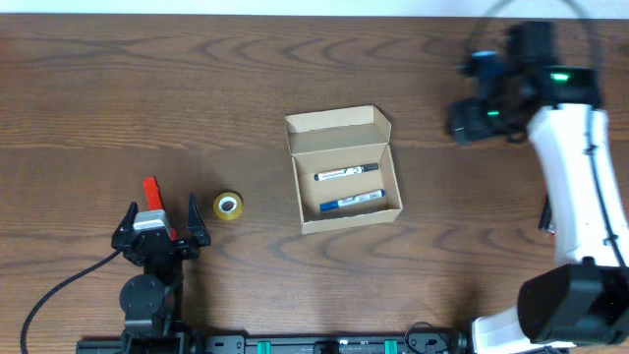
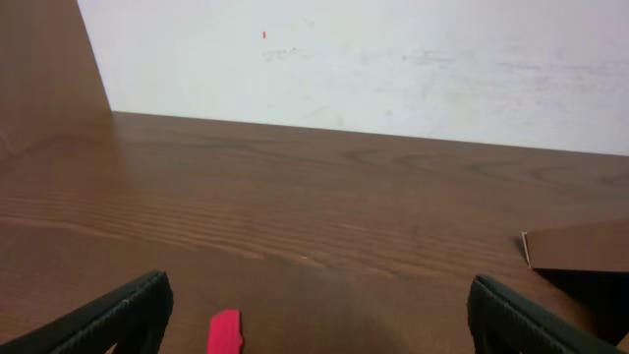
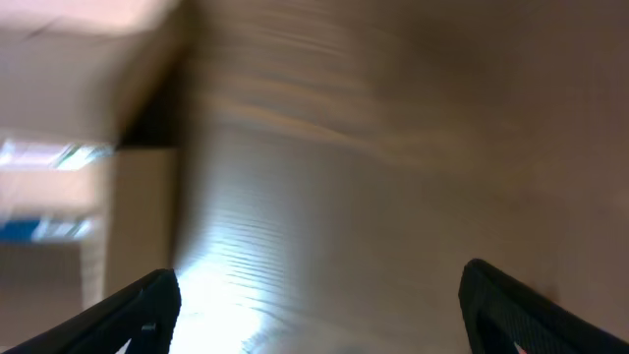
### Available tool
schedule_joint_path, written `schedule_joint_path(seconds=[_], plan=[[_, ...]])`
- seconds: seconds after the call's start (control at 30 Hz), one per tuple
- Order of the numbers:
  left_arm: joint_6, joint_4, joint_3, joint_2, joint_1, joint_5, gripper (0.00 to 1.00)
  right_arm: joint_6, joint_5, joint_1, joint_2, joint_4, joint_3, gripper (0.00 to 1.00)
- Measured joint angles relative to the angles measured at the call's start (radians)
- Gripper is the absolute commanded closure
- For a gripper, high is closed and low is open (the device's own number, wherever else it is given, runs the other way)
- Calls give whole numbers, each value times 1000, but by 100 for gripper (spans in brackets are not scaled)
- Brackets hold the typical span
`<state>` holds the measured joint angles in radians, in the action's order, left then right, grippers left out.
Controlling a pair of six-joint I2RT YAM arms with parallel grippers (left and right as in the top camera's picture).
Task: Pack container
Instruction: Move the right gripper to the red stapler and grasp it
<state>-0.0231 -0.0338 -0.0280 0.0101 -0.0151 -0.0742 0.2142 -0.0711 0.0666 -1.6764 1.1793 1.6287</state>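
The small dark object [image 1: 546, 215] is next for my right gripper, which will swing away from the box, then go back and down to it.
The container [image 1: 392, 183] is a small tan cardboard box at the table's centre, its flap lid [image 1: 338, 121] standing open at the far side. A black marker [image 1: 347, 173] and a blue marker [image 1: 351, 203] lie inside it. My left gripper [image 1: 160, 228] is open and empty at the front left, with a red object [image 1: 151, 190] lying just beyond its fingers; the red object also shows in the left wrist view [image 2: 224, 332] between the open fingers [image 2: 314, 324]. My right gripper [image 1: 462, 123] is open and empty right of the box, above the table. In the blurred right wrist view [image 3: 319, 315] the box [image 3: 138, 216] lies at the left.
A yellow tape roll [image 1: 228, 206] lies between my left gripper and the box. A small dark object [image 1: 546, 222] lies at the right, partly behind the right arm. The box's corner [image 2: 580, 246] shows at the right of the left wrist view.
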Motion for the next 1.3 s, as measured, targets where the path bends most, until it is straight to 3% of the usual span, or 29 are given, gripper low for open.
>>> schedule_joint_path(seconds=[0.2, 0.5, 0.87, 1.3], plan=[[0, 0, 0, 0, 0, 0, 5, -183, 25, 343, 2, 10, -6, 13], [0, 0, 0, 0, 0, 0, 5, -187, 42, 592, 1, -113, -171, 12], [0, 0, 0, 0, 0, 0, 5, -18, 41, 650, -2, -346, -462, 12], [0, 0, 0, 0, 0, 0, 5, 17, 41, 650, -47, -460, -526, 13]])
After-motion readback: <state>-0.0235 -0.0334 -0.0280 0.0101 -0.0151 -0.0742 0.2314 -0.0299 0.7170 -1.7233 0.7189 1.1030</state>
